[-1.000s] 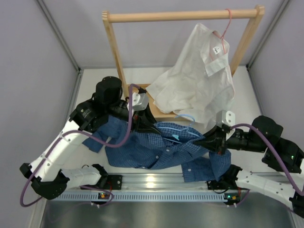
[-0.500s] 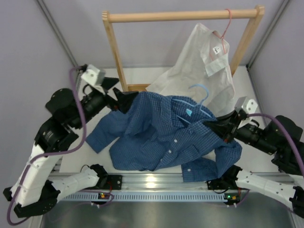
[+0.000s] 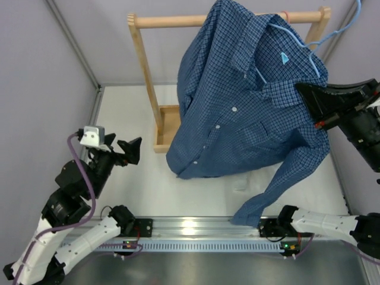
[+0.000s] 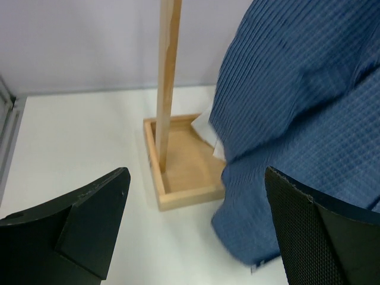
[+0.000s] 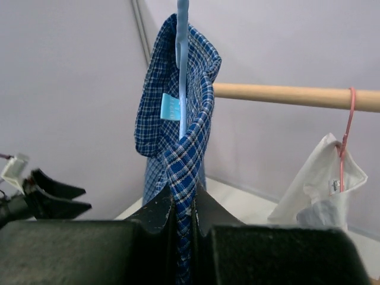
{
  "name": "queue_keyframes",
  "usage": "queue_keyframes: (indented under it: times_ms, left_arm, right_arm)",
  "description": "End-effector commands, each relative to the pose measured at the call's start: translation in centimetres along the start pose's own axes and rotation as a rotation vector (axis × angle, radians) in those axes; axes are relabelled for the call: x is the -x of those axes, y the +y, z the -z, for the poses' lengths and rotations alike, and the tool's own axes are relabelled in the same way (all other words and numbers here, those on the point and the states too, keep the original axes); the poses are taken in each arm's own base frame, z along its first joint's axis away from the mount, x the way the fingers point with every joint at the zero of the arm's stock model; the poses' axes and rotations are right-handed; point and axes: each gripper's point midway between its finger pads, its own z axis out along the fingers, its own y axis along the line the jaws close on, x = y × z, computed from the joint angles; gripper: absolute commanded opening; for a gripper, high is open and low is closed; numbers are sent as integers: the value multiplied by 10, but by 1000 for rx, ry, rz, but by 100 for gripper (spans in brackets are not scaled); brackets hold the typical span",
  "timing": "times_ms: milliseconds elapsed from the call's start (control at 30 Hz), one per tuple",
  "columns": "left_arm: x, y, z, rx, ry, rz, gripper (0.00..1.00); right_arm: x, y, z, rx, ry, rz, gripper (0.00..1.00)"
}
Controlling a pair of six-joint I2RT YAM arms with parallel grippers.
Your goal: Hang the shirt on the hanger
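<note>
The hook will go onto the rail's bare part (image 3: 195, 21) (image 5: 243, 92), so my right gripper will swing outward and left in the top view, lower the hook there and release.
The dark blue checked shirt (image 3: 237, 113) hangs high in front of the wooden rack, one sleeve (image 3: 270, 193) trailing down to the near rail. My right gripper (image 3: 304, 94) is shut on the shirt's fabric beside the collar (image 5: 184, 196). The light-blue hanger (image 5: 181, 65) runs up through the collar, and its hook (image 3: 347, 24) pokes out at the top right, beyond the rack's end. My left gripper (image 3: 132, 151) stands open and empty, low at the left and apart from the shirt (image 4: 297, 119). Its fingers (image 4: 89, 225) frame the shirt's hem and the rack's base.
The rack's top rail (image 3: 172, 22) spans the back, and its left post (image 4: 168, 71) stands in a wooden base tray (image 4: 184, 178). On the rail hangs a white shirt (image 5: 320, 190) on a pink hanger (image 5: 344, 136), mostly hidden behind the blue shirt in the top view.
The right gripper has lifted the shirt and hanger up to rail height. The left gripper let go, opened and drew back down to the left.
</note>
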Motion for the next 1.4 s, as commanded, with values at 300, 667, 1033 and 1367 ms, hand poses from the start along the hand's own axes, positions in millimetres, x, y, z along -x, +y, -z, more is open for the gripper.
queue_keyframes:
  times_ms: [300, 667, 1033, 1367]
  left_arm:
    - [-69, 43, 2, 187, 18, -11, 98]
    - [-76, 51, 3, 224, 23, -26, 98]
    - [-73, 77, 3, 365, 8, -4, 98]
    - [-78, 103, -5, 482, 29, 15, 98]
  right_arm:
    - [-95, 8, -31, -65, 17, -333, 0]
    - [-166, 10, -62, -135, 78, -377, 0]
    - [-167, -3, -114, -293, 110, -280, 0]
    - [-145, 2, -169, -359, 89, -233, 0]
